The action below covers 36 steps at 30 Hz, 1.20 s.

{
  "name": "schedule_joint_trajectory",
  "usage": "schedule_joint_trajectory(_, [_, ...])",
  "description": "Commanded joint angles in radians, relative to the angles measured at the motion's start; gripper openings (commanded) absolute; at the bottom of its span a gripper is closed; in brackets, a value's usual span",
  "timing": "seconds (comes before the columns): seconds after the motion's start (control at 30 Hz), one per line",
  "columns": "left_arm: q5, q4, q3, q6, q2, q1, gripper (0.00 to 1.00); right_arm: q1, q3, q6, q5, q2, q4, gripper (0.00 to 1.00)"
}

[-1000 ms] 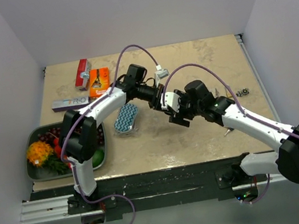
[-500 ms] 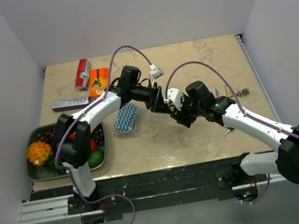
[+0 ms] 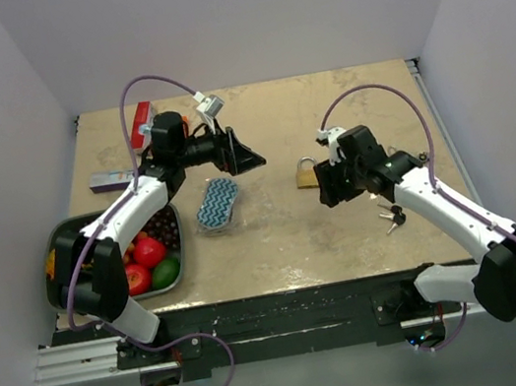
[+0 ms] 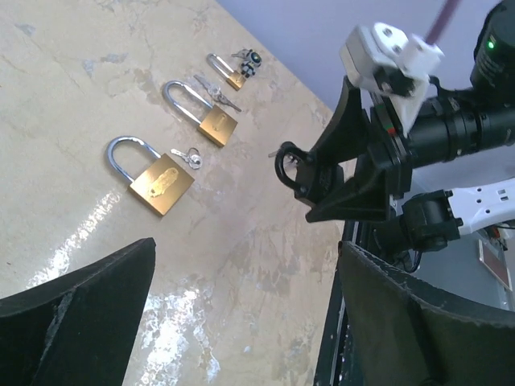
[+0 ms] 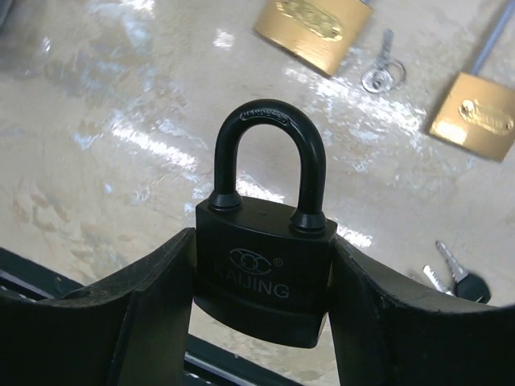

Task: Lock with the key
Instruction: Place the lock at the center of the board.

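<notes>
My right gripper lowers next, drawing back onto the bare tabletop beside the black-headed keys, and releases the padlock, since its shackle sits in both holes.
My right gripper [image 5: 261,301] is shut on a black padlock [image 5: 265,269], gripping its body from both sides, and the black shackle sits down in both holes. It hangs over the table's middle right [image 3: 329,185]. The left wrist view shows that padlock [image 4: 292,170] in the right gripper from the front. A bunch of black-headed keys [image 3: 393,219] lies on the table near the right arm and appears again as keys [image 5: 459,277] in the right wrist view. No key shows in the padlock. My left gripper [image 3: 250,159] is open and empty, a little to the left of the right gripper.
Three brass padlocks [image 4: 161,181] [image 4: 216,125] [image 4: 233,76] lie in a row, each with small keys beside it. A blue patterned sponge [image 3: 218,203] lies at centre left. A fruit bowl [image 3: 70,304] stands at the left edge, and boxes [image 3: 141,124] lie at the back left.
My left gripper has opened and pulled back to the left, away from the right gripper. The right gripper has moved right with the black padlock.
</notes>
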<state>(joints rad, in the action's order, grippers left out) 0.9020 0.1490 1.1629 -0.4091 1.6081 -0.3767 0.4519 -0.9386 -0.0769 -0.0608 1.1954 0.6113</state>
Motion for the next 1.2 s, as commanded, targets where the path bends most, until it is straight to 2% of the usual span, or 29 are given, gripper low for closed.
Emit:
schedule_joint_trajectory(0.0, [-0.034,0.040,-0.022,-0.014,-0.031,-0.001,0.99,-0.117,-0.046,-0.195,-0.005,0.036,0.057,0.00])
schedule_joint_trajectory(0.13, [-0.045,0.029,-0.032,-0.002,-0.037,0.004,0.99,-0.171,0.026,-0.216,0.022,0.058,0.154,0.00])
schedule_joint_trajectory(0.63, [-0.026,0.043,-0.031,-0.019,0.000,0.009,0.99,-0.180,0.029,-0.258,0.102,0.229,0.165,0.00])
schedule_joint_trajectory(0.73, [-0.021,0.044,-0.031,-0.017,0.003,0.015,0.99,-0.182,0.032,-0.256,0.084,0.271,0.162,0.08])
schedule_joint_trajectory(0.97, [-0.002,0.030,-0.023,-0.039,0.013,0.077,0.99,-0.183,0.034,-0.270,0.110,0.325,0.174,0.11])
schedule_joint_trajectory(1.17, [0.015,0.046,-0.026,-0.054,0.016,0.125,0.99,-0.182,0.027,-0.262,0.119,0.388,0.185,0.31])
